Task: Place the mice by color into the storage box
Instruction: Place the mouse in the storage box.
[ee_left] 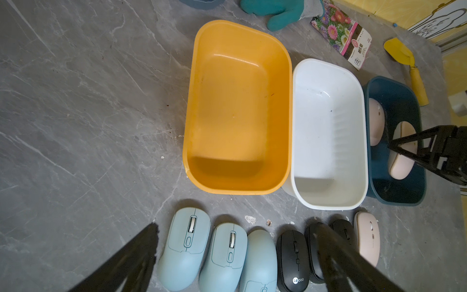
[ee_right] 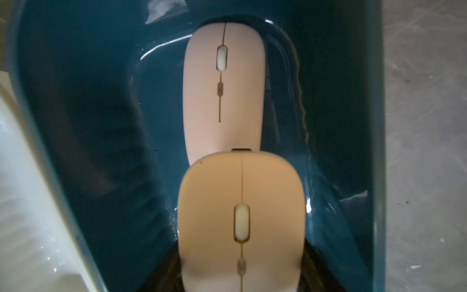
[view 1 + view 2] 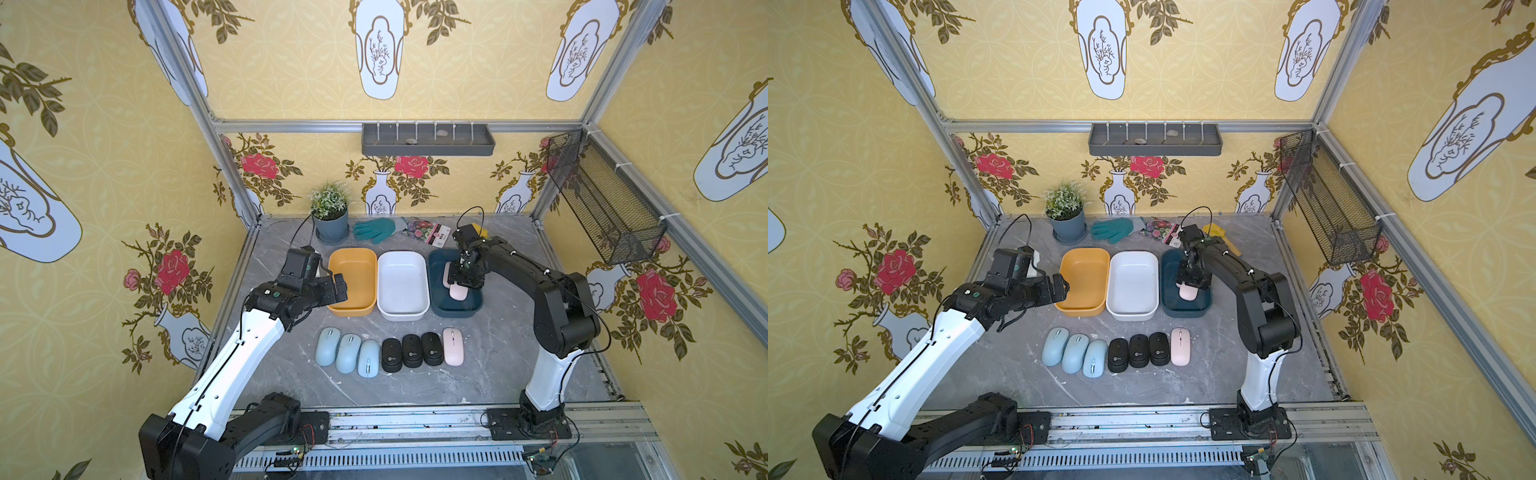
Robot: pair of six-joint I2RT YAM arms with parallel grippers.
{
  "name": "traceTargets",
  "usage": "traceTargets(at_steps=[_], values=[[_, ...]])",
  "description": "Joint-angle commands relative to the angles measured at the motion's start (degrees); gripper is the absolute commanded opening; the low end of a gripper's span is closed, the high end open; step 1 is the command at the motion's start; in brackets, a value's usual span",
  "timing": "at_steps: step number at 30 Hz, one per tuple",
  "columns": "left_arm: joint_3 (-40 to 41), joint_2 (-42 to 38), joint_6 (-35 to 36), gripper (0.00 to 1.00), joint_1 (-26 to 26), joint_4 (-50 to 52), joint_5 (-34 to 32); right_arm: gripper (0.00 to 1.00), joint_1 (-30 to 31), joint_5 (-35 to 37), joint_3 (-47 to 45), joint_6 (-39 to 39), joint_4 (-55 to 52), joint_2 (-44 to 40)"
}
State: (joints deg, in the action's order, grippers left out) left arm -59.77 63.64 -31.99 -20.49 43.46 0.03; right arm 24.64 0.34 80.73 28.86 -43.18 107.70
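My right gripper needs to lower next onto the near bottom of the dark blue box, nearer the white box point(image 3: 401, 316), and release, because a pink mouse already covers the far end of the dark blue box.
My right gripper point(image 3: 467, 282) reaches down into the dark blue box point(image 3: 436, 308) and is shut on a pale pink mouse point(image 2: 241, 202). A second pink mouse point(image 2: 222, 88) lies flat in that box just beyond it. The orange box point(image 3: 353, 309) and the white box point(image 3: 401, 316) hold nothing. In front of the boxes a row lies on the table: three light blue mice point(image 3: 348, 353), three black mice point(image 3: 412, 351) and one pink mouse point(image 3: 453, 346). My left gripper point(image 3: 336, 286) hangs open beside the orange box's left rim, holding nothing.
Behind the boxes stand a potted plant point(image 3: 330, 224), a green glove point(image 3: 376, 229), a seed packet point(image 3: 430, 232) and a yellow trowel point(image 1: 404, 58). A wire basket point(image 3: 602, 199) hangs on the right wall. The marble table point(image 3: 490, 365) ends at a metal rail in front.
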Motion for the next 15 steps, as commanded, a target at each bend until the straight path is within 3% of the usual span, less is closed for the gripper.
traceTargets(at_steps=[1,15], values=[[0.5,0.3,-0.2,0.99,0.0,-1.9,0.4,0.49,0.6,-0.8,0.3,-0.6,1.6,1.3],[1.6,-0.3,-0.1,0.99,0.1,-2.0,0.0,0.51,3.7,2.1,3.2,-0.4,0.2,6.0]])
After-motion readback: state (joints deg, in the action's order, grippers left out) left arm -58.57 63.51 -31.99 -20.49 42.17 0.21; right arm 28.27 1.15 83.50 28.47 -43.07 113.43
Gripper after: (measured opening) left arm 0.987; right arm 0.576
